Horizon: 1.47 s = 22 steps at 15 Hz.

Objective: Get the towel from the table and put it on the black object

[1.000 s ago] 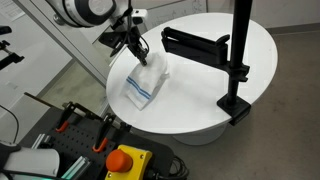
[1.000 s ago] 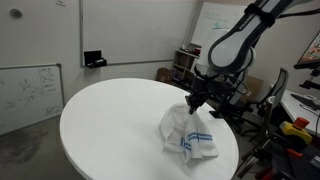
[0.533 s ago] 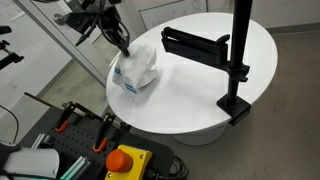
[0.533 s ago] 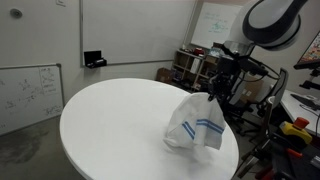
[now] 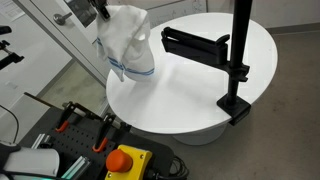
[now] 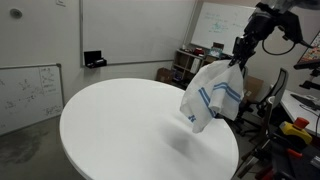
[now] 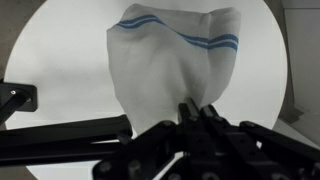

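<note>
My gripper should next lift, carry the hanging towel over the flat black arm (image 5: 195, 45) (image 7: 62, 139), then go down and let go, because the towel hangs apart from that arm.
The white towel (image 5: 125, 42) with blue stripes hangs in the air above the round white table (image 5: 200, 95), held by one corner. It shows in both exterior views (image 6: 213, 93) and covers the middle of the wrist view (image 7: 165, 70). My gripper (image 6: 241, 47) is shut on the towel's top corner, high above the table edge; in the wrist view the jaws (image 7: 196, 112) pinch the cloth. The black object (image 5: 195, 44), a flat arm clamped to a black pole, stands over the table apart from the towel. It also shows in the wrist view (image 7: 60, 138).
The black pole and its base (image 5: 236, 100) stand at the table's near edge. A box with a red stop button (image 5: 125, 160) and tools lie below the table. A whiteboard (image 6: 28, 92) leans beyond the table.
The gripper has lifted the towel off the table, from resting on the surface to hanging fully in the air, and it has risen toward the top of the views.
</note>
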Available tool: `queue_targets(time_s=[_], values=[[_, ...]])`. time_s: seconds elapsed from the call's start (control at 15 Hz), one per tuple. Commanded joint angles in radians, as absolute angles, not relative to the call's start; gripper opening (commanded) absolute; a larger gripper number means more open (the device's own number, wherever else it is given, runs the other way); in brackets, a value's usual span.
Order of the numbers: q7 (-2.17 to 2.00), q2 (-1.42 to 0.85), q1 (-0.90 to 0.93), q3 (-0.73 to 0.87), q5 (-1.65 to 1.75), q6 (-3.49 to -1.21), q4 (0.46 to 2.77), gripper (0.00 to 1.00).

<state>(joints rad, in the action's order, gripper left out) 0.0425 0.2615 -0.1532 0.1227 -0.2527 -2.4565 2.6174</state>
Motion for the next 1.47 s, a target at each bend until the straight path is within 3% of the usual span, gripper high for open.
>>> queue_targets(time_s=[0.0, 0.53, 1.4], values=[[0.047, 0.408, -0.162, 0.167, -0.232, -2.365, 2.613, 0.01], [0.033, 0.462, -0.212, 0.251, -0.235, -2.216, 2.491, 0.01], [-0.111, 0.147, -0.276, 0.313, -0.224, -2.113, 2.165, 0.01]])
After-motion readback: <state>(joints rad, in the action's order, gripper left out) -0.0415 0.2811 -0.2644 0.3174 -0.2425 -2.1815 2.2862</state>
